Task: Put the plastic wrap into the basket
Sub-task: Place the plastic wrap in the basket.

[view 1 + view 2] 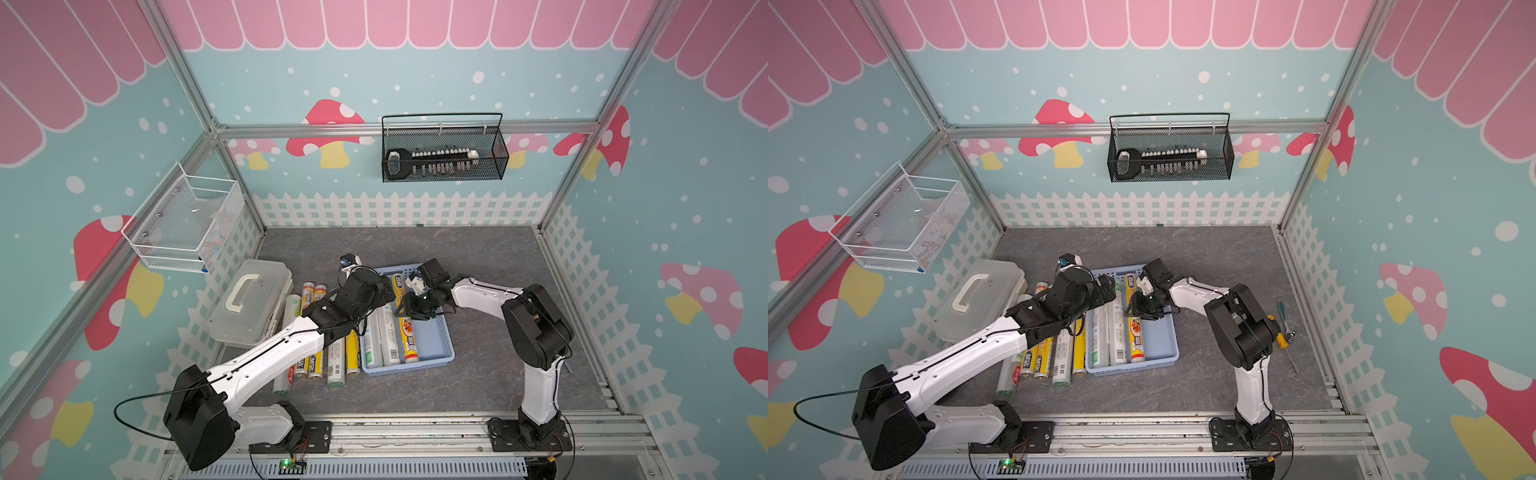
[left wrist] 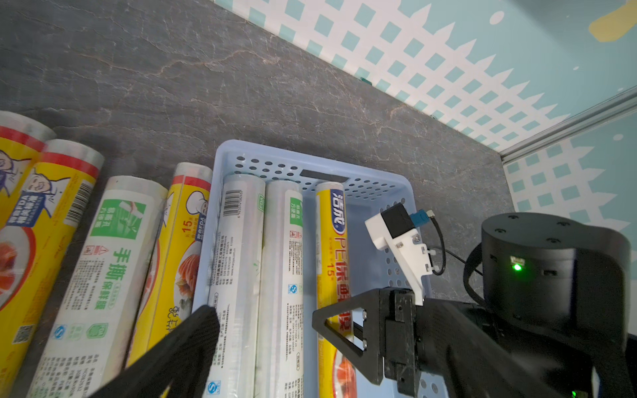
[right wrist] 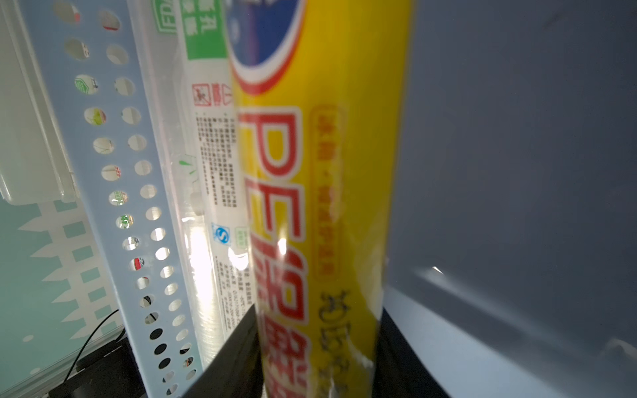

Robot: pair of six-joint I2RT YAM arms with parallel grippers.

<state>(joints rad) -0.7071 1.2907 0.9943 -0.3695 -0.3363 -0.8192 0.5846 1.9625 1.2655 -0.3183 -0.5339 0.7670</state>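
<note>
The white roll between yellow ones is below the left gripper and still outside the basket, so the left gripper needs to move toward the lidded box and down onto that roll.
The light blue basket (image 1: pixel 436 332) (image 2: pixel 310 162) holds three rolls of plastic wrap lying side by side: two white ones (image 1: pixel 380 345) and a yellow one (image 1: pixel 406 336) (image 3: pixel 327 172). My right gripper (image 1: pixel 409 311) reaches down into the basket, with a finger pressed against each side of the yellow roll, which lies on the basket floor. My left gripper (image 1: pixel 386 291) hangs open over the basket's far left part with nothing in it. Several more rolls (image 1: pixel 332 361) (image 2: pixel 113 258) lie in a row on the table left of the basket.
A translucent lidded box (image 1: pixel 249 303) stands left of the loose rolls. A screwdriver (image 1: pixel 1287 345) and a teal-handled tool (image 1: pixel 1283 311) lie by the right wall. A black wire basket (image 1: pixel 442 153) hangs on the back wall, a white one (image 1: pixel 187 224) on the left wall.
</note>
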